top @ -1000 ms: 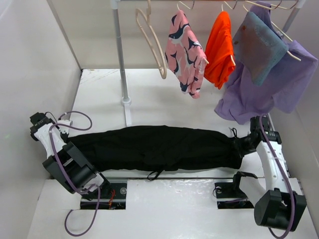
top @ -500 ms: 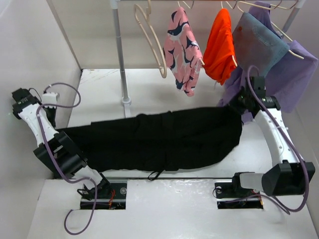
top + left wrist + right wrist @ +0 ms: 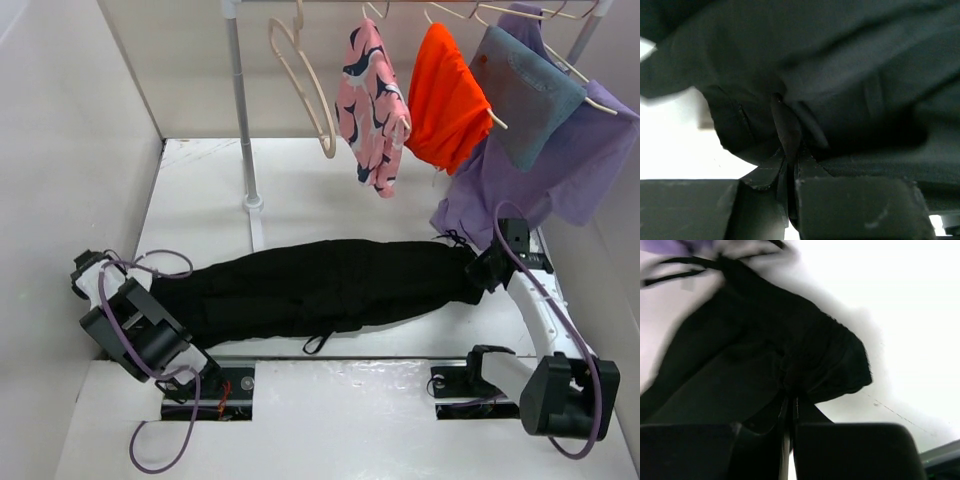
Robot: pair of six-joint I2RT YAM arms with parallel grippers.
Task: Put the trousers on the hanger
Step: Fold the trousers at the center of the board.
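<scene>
The cloth is bunched, so my right gripper should next lift the trousers' end up and outward, then release it above the tabletop by the purple shirt.
The black trousers (image 3: 320,287) lie stretched across the table between both arms, a thin drawstring loop (image 3: 316,345) at their near edge. My left gripper (image 3: 152,290) is shut on their left end; the left wrist view shows dark cloth (image 3: 840,75) pinched between the fingers (image 3: 788,155). My right gripper (image 3: 480,275) is shut on their right end, with cloth (image 3: 765,355) bunched at its fingertips (image 3: 791,399). The bare beige wooden hanger (image 3: 305,85) hangs on the rail at the back, left of the pink garment.
A rail at the back holds a pink patterned garment (image 3: 371,105), an orange garment (image 3: 445,100), a teal cloth (image 3: 525,90) and a purple shirt (image 3: 545,175). The rack's grey pole (image 3: 241,110) stands at back left. White walls close both sides.
Both grippers had lifted the trousers and spread them wide half a second ago. Now the left one has come down again and the trousers lie narrower and stretched on the table.
</scene>
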